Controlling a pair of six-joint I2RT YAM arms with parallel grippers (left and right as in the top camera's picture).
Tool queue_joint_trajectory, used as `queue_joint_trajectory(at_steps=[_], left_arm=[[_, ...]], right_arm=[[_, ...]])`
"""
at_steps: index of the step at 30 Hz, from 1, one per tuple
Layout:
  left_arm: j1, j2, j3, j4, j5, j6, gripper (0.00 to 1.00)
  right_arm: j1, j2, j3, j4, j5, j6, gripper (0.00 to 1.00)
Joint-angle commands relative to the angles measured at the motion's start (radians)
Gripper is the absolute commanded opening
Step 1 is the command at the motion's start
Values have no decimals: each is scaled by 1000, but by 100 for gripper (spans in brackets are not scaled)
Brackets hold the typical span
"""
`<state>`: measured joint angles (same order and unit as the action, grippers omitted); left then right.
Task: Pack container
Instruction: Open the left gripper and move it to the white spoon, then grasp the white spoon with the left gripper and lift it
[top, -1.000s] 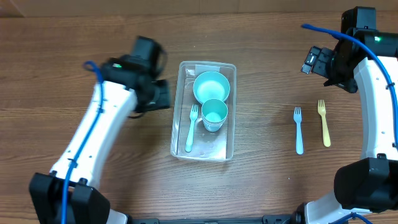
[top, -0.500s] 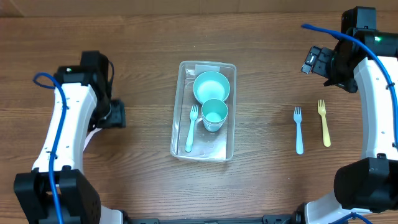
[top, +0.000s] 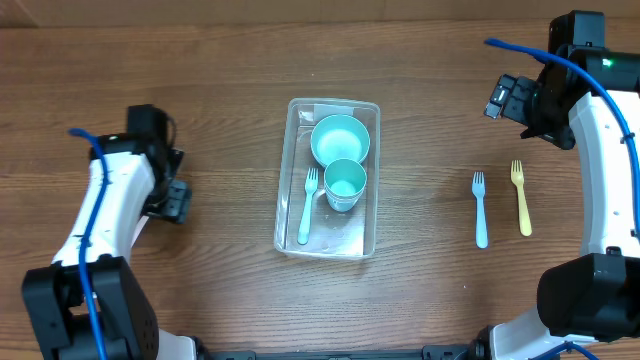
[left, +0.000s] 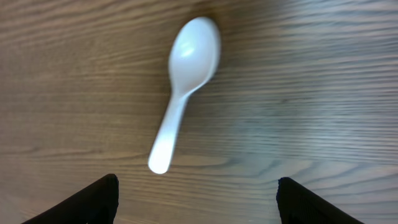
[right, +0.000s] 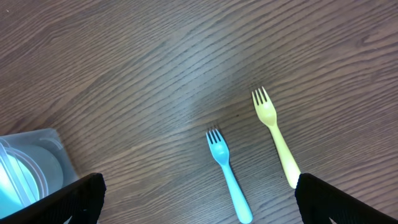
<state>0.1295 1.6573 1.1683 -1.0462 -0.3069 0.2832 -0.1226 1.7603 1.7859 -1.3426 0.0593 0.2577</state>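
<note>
My left gripper is open and the white spoon is still lying outside the container, so my left gripper should go down next with its fingers on either side of the neck of the white spoon (left: 185, 87).
The clear rectangular container (top: 330, 102) sits mid-table and holds a teal bowl (top: 340, 139), a teal cup (top: 345, 184) and a teal fork (top: 307, 205). My left gripper (top: 172, 200) is far to its left, low over the wood. In the left wrist view that gripper (left: 196, 200) is open and empty, and a white spoon (left: 185, 87) lies just ahead of its fingertips. My right gripper (top: 505, 98) hovers open at the back right. Below it lie a blue fork (right: 229, 174) and a yellow fork (right: 277, 137).
The blue fork (top: 480, 210) and the yellow fork (top: 520, 197) lie side by side right of the container, tines pointing away. A corner of the container (right: 31, 165) shows at the left edge of the right wrist view. The table is bare wood.
My left arm has swung away from the container to the table's left side, and its jaws have widened. The right arm and the items in the container have not moved.
</note>
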Motion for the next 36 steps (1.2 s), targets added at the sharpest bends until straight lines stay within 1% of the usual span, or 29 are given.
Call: queue_joint_trajectory(at_steps=[1, 3, 5, 8, 9, 13, 15, 19, 22, 29, 31, 34, 36], left_arm=[[107, 0, -2, 18, 130, 103, 80], [150, 0, -2, 37, 164, 137, 78], [182, 1, -2, 60, 177, 140, 75], [218, 10, -3, 100, 243, 165, 75], [222, 14, -4, 113, 247, 167, 78], [224, 40, -7, 143, 248, 193, 80], [224, 63, -8, 150, 248, 217, 80], [224, 127, -8, 159, 252, 220, 82], [224, 175, -8, 164, 256, 232, 81], [224, 202, -8, 157, 258, 264, 81], [224, 202, -8, 155, 288, 285, 83], [224, 204, -8, 154, 354, 359, 82], [224, 210, -8, 160, 360, 373, 82]], right_arm=[[0, -23, 21, 5, 7, 5, 100], [0, -23, 21, 5, 6, 5, 100], [0, -23, 21, 5, 7, 5, 100], [0, -23, 21, 5, 6, 5, 100], [0, -23, 21, 5, 7, 5, 100], [0, -23, 21, 5, 7, 5, 100], [0, -23, 21, 5, 7, 5, 100], [0, -23, 21, 5, 7, 5, 100], [0, -23, 21, 5, 6, 5, 100], [0, -23, 21, 5, 7, 5, 100], [0, -23, 21, 5, 6, 5, 100], [0, -23, 21, 5, 6, 5, 100], [0, -23, 21, 5, 7, 5, 100]])
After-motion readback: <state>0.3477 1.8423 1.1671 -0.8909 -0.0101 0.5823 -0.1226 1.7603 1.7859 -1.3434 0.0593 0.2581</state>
